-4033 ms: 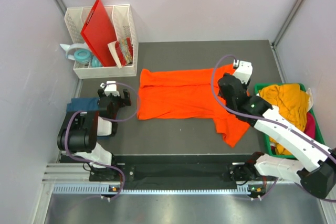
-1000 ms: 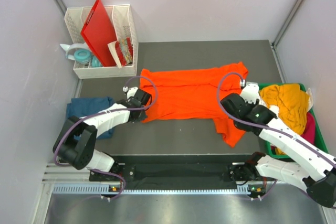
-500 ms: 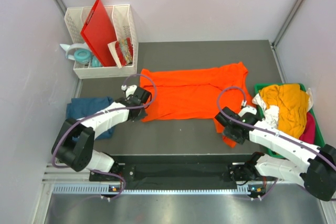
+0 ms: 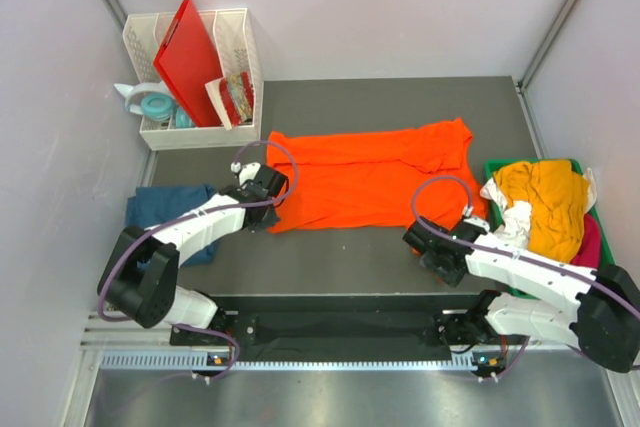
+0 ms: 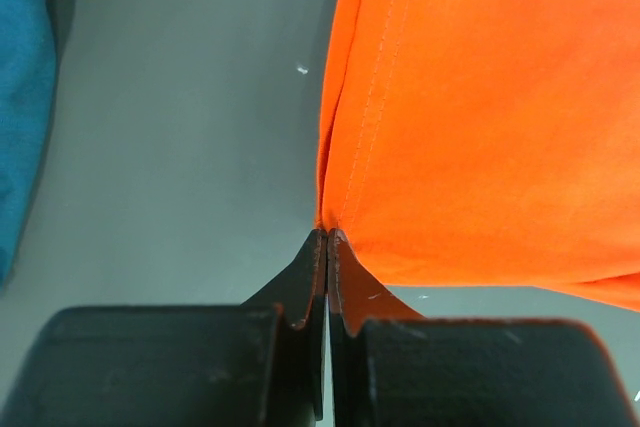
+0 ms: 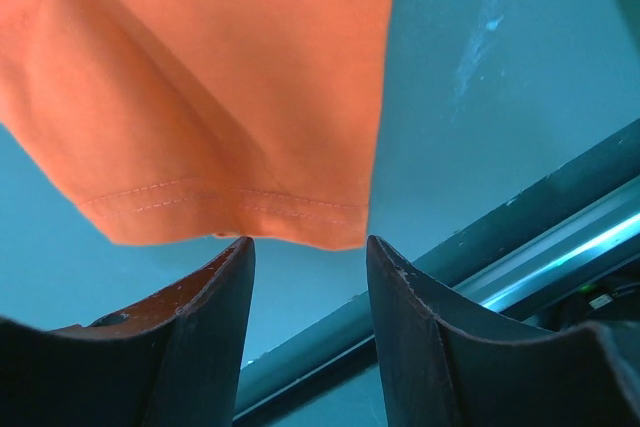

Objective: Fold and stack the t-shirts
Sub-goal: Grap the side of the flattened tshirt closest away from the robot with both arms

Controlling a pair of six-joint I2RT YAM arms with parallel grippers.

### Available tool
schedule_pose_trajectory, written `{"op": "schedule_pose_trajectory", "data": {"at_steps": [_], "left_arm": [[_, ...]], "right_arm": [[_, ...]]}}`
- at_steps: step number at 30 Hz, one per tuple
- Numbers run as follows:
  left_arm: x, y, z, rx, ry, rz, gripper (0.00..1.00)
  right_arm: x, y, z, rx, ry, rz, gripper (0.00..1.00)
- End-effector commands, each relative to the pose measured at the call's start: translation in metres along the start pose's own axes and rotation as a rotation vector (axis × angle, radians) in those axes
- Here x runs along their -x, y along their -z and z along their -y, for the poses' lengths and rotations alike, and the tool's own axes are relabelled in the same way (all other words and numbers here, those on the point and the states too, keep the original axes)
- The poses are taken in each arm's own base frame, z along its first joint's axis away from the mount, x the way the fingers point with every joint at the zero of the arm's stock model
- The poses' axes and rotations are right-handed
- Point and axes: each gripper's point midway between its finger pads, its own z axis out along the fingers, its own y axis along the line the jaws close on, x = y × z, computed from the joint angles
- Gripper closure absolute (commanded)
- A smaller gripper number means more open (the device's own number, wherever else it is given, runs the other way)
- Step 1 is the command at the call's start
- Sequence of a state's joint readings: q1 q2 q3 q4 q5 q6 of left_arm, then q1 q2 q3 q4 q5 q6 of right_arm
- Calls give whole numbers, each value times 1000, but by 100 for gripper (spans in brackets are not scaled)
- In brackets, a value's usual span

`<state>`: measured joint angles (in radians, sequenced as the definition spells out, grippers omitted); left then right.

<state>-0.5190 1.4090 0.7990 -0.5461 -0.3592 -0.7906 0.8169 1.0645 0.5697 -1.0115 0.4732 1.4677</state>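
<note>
My right gripper is open and the cloth lies untouched just past its fingers, so I will lower it onto the stitched hem at the near flap's corner (image 6: 321, 229) by the bar.
The bright orange t-shirt (image 4: 370, 172) lies spread across the middle of the table. My left gripper (image 4: 270, 215) is at its near-left corner. In the left wrist view the jaws (image 5: 328, 234) are shut, pinching the tip of that corner of the orange cloth (image 5: 480, 107). My right gripper (image 4: 440, 247) hangs over the shirt's near-right flap. It is open (image 6: 308, 242), and the orange hem (image 6: 230, 202) lies just past its fingertips, untouched. A dark teal-blue t-shirt (image 4: 165, 209) lies at the left edge, also seen as teal cloth (image 5: 20, 97) in the left wrist view.
A green bin (image 4: 497, 166) at the right holds a mustard-yellow shirt (image 4: 545, 197), a pink one (image 4: 592, 242) and a white one (image 4: 515, 219). A white rack (image 4: 240, 32) with a red board (image 4: 195, 52) stands at the back left. A metal rail (image 4: 340, 327) runs along the near edge.
My right gripper has come toward the near edge and now covers the shirt's near-right flap. The left gripper has stayed at the shirt's corner over the last second.
</note>
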Motion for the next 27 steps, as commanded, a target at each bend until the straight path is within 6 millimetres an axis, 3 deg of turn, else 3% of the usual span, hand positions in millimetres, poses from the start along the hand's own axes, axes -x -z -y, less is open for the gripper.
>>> {"op": "schedule_pose_trajectory", "data": {"at_steps": [1,15,21,24,25,27], "left_arm": [[11,12,2,-11,2,25,100],[17,31,-4,-34,42,59,100],[10,31,-8,-37,32,48,100],[6,31,-11,-37,33,41,100],[6,32,-11,-39,33,41,100],[5,32,-12,-40,34,41,100]], "right_arm": [[4,4,1,-19,-52,47,51],[2,-10,10,-178,-130,88,49],[-4,-17,10,-172,-138,75,50],[-6,-17,9,-152,-146,64,59],[-7,-17,8,-146,-148,61,71],[-9,-17,9,-137,-159,51,80]]}}
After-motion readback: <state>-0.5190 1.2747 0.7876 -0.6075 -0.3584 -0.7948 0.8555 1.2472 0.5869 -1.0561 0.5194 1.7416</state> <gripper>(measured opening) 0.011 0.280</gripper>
